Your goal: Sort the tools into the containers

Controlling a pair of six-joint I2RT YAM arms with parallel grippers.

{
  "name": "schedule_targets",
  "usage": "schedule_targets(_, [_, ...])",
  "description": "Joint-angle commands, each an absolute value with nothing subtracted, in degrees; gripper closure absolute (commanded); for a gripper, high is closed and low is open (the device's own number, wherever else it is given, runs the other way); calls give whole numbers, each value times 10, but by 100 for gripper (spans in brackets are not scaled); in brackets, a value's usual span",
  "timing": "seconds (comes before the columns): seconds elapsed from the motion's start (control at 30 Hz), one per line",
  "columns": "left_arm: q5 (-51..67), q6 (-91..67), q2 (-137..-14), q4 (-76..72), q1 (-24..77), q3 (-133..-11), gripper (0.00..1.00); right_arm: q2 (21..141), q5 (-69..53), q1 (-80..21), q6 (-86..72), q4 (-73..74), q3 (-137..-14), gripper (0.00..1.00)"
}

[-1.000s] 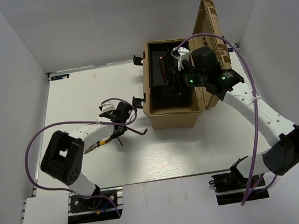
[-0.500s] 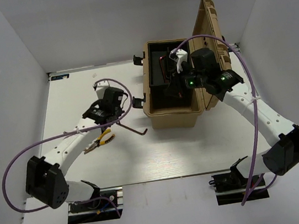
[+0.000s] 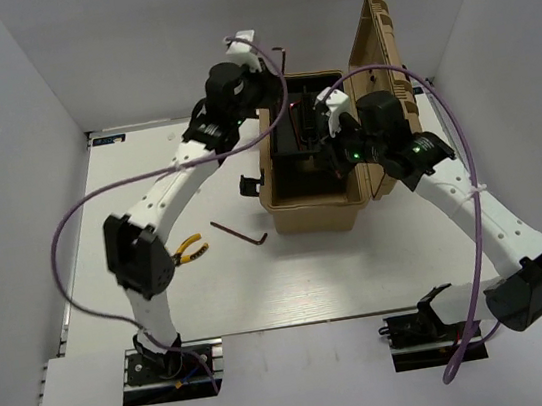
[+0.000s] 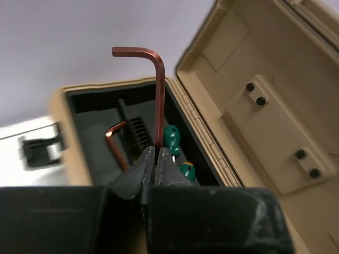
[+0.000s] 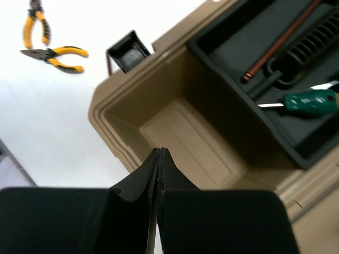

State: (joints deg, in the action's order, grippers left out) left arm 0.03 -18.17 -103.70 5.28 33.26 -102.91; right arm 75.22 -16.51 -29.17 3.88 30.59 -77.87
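My left gripper will tilt down and move to where another hex key already lies in the black tray, over that key's section (image 3: 287, 134) (image 4: 108, 145), to let go of my hex key.
My left gripper (image 4: 157, 151) is shut on a dark-red L-shaped hex key (image 4: 159, 95) and holds it upright over the open tan toolbox (image 3: 316, 212). Below it, the box's black tray (image 4: 92, 124) holds another hex key (image 4: 114, 143) and a green-handled screwdriver (image 4: 172, 138). My right gripper (image 5: 160, 151) is shut with nothing in it and hangs above the box's bare tan compartment (image 5: 185, 140). Yellow-handled pliers (image 3: 189, 250) and one more hex key (image 3: 240, 234) lie on the white table left of the box.
The toolbox lid (image 3: 375, 47) stands open on the right side. A black latch (image 3: 248, 183) juts from the box's left wall. Purple cables (image 3: 72, 226) loop off both arms. White walls close in the table on three sides.
The left arm swung up from the table to above the toolbox, carrying the hex key. The right gripper shut over the box and shifted slightly.
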Motion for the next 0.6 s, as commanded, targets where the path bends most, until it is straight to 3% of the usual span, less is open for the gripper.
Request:
schedule_targets(0.0, [66, -170, -1129, 45, 335, -1121, 100, 722, -128, -286, 67, 296, -766, 100])
schedule_targets(0.1, [50, -170, -1197, 72, 335, -1190, 100, 709, -120, -285, 69, 295, -757, 100])
schedule_targets(0.33, [5, -170, -1247, 95, 335, -1217, 100, 708, -111, -280, 70, 285, -741, 100])
schedule_targets(0.4, [0, -170, -1252, 108, 335, -1217, 91, 711, -114, -282, 70, 284, -737, 100])
schedule_targets(0.47, [0, -164, -1252, 113, 335, -1217, 78, 715, -119, -280, 73, 280, -736, 94])
schedule_targets(0.53, [0, -159, -1252, 113, 335, -1217, 51, 715, -127, -280, 77, 279, -734, 83])
schedule_targets(0.57, [0, -159, -1252, 113, 335, -1217, 46, 719, -148, -280, 83, 282, -734, 77])
